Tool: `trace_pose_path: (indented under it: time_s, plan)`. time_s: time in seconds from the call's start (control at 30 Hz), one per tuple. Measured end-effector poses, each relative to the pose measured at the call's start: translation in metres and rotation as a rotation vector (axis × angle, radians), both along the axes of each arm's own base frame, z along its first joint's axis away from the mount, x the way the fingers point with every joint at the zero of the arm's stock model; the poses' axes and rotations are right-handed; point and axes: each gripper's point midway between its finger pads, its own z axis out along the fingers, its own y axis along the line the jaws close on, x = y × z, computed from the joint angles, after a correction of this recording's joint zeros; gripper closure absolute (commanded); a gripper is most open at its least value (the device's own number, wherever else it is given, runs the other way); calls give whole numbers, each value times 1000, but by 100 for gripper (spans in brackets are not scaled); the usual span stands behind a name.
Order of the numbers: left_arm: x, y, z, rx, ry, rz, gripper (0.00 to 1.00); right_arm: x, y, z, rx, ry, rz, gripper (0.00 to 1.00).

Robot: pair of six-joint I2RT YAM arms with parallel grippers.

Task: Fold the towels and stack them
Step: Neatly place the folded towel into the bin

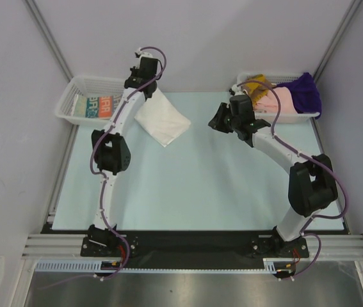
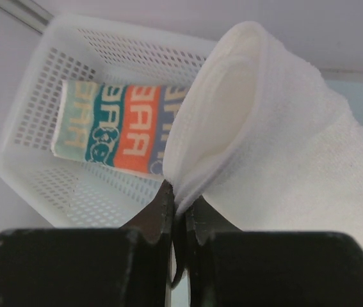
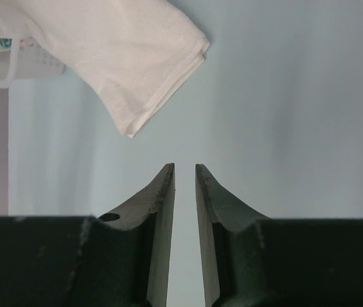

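Observation:
The basket is to the left gripper's left in the top view, so the left gripper will carry the white towel [image 1: 162, 121] over the basket holding the folded print towel [image 1: 96, 105] and let go.
My left gripper [image 1: 148, 86] [image 2: 180, 192] is shut on the edge of a folded plain white towel [image 1: 162, 121] [image 2: 283, 147], which hangs from it down to the table beside the left basket. The towel also shows in the right wrist view [image 3: 136, 57]. A folded orange-teal-white print towel [image 1: 96, 105] [image 2: 120, 128] lies in the left white mesh basket [image 1: 66, 102] [image 2: 27, 128]. My right gripper [image 1: 218, 118] [image 3: 185, 167] hovers over the table right of the white towel, jaws slightly apart and empty. Pink [image 1: 280, 99], purple [image 1: 304, 93] and mustard [image 1: 256, 83] towels are heaped in the right basket [image 1: 296, 117].
The pale blue table mat [image 1: 194, 185] spreads between the arms. Grey walls and metal frame posts close in the back and sides. The two baskets stand at the back left and back right corners.

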Motion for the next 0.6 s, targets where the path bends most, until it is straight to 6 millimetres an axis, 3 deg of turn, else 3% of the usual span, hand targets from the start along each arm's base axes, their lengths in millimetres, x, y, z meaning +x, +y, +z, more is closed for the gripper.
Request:
trace_pose_path:
  time_s: [0.23,0.4,0.6]
  plan:
    - [7,16,45,74,-114,35,100,11,12,-14,-17,24,13,76]
    - [8,46,73,198,-169,123,100,19,18,-21,-40,35,19,76]
    - [8,79,100,331,-225,226,100,23,26,-16,-51,21,34,75]
